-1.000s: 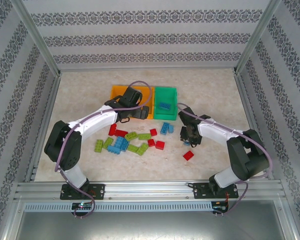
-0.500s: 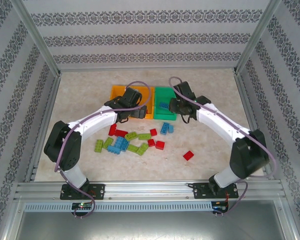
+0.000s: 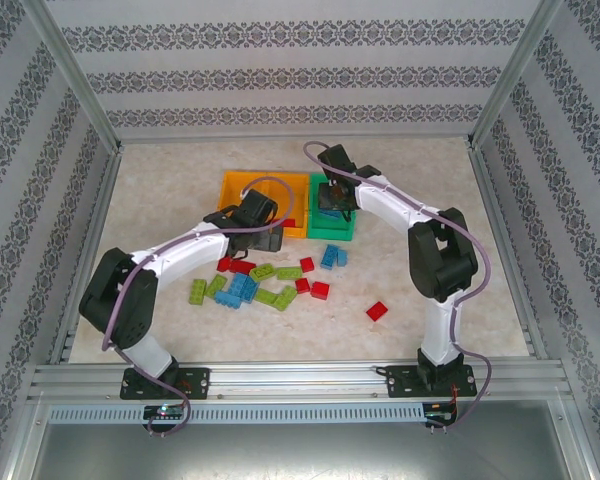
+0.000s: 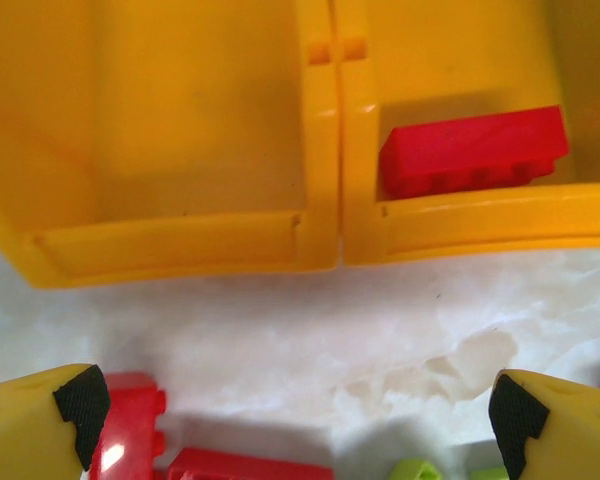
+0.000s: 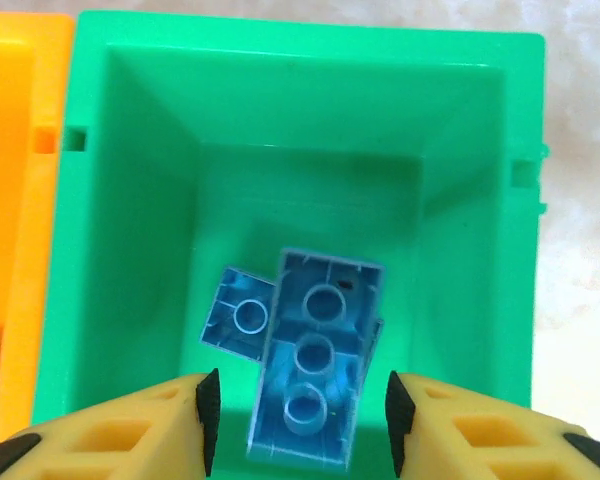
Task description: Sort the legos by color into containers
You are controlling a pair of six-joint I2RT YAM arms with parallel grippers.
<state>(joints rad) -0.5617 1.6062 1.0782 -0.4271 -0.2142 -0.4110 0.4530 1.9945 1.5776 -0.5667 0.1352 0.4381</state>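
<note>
I will move my left gripper back and down next, over the red lego that lies below and back of it, farthest from the green bin, with my fingers around the long sides that face them.
My right gripper [image 3: 332,203] hangs open over the green bin [image 3: 346,181], the right-hand one of the row. In the right wrist view an oblong blue brick [image 5: 317,368] shows underside up between my fingers without touching either pad, above another oblong blue brick [image 5: 242,316], partly hidden, on the green bin's floor [image 5: 450,240]. My left gripper [image 3: 265,234] is open just in front of the two orange-yellow bins [image 3: 242,184]. The right-hand orange-yellow bin [image 4: 480,225] holds a red brick [image 4: 475,150]. Loose red, blue and lime legos [image 3: 265,280] lie on the table.
Red bricks [image 4: 130,440] and a lime brick [image 4: 420,470] lie by my left fingers. A lone red brick [image 3: 377,311] sits at the right, a blue pair [image 3: 332,256] before the green bin. Metal frame rails and patterned walls enclose the table.
The right arm swung from the table right of the pile up and left to over the green bin. The left gripper drew back a little toward the near side of the orange-yellow bins.
</note>
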